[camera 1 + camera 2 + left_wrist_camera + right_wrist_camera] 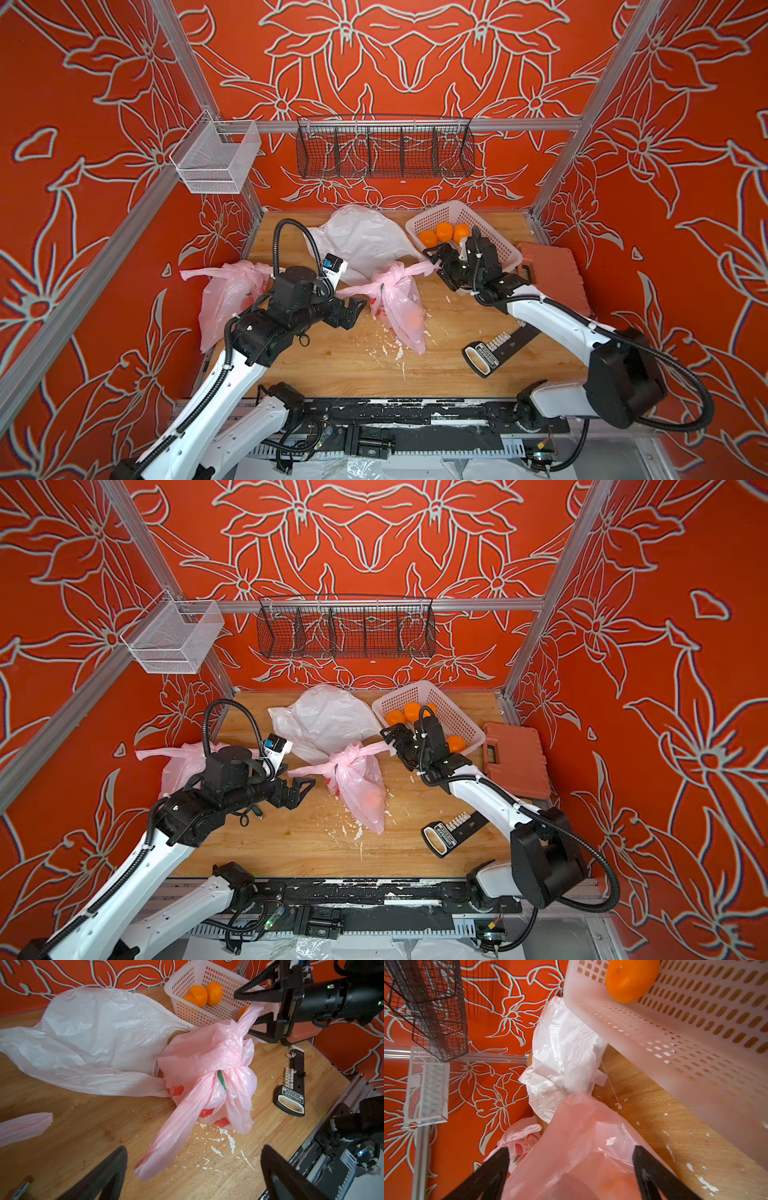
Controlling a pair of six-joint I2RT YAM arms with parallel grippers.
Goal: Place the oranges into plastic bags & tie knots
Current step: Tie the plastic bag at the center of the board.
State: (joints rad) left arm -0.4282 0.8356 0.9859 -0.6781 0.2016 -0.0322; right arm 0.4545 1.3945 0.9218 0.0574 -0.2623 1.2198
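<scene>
My left gripper has only the tip of the loose strap end (pixel 352 291) between its open fingers. It needs to move a little toward the knotted pink bag next, so its fingers get farther over that strap end.
A pink bag (pixel 401 307) with an orange (pixel 413 318) showing through stands mid-table, its knot (pixel 392 276) tied with two strap ends sticking sideways. One strap end (pixel 176 1130) lies loose between the wide-open jaws of my left gripper (pixel 358 309). The other strap end (pixel 252 1015) reaches into my right gripper (pixel 433 262), also open, beside the basket. A second knotted pink bag (pixel 224 303) sits at the left, partly behind my left arm. A white bag (pixel 361 237) lies flat at the back. Loose oranges (pixel 444 231) rest in the perforated basket (pixel 494 241).
An orange-red tool case (pixel 552 274) lies at the right edge, and a black tool with a handle (pixel 494 349) lies near my right arm. A black wire rack (pixel 384 145) hangs on the back rail and a white mesh bin (pixel 214 156) on the left side rail. White flecks (pixel 390 349) dot the wooden table.
</scene>
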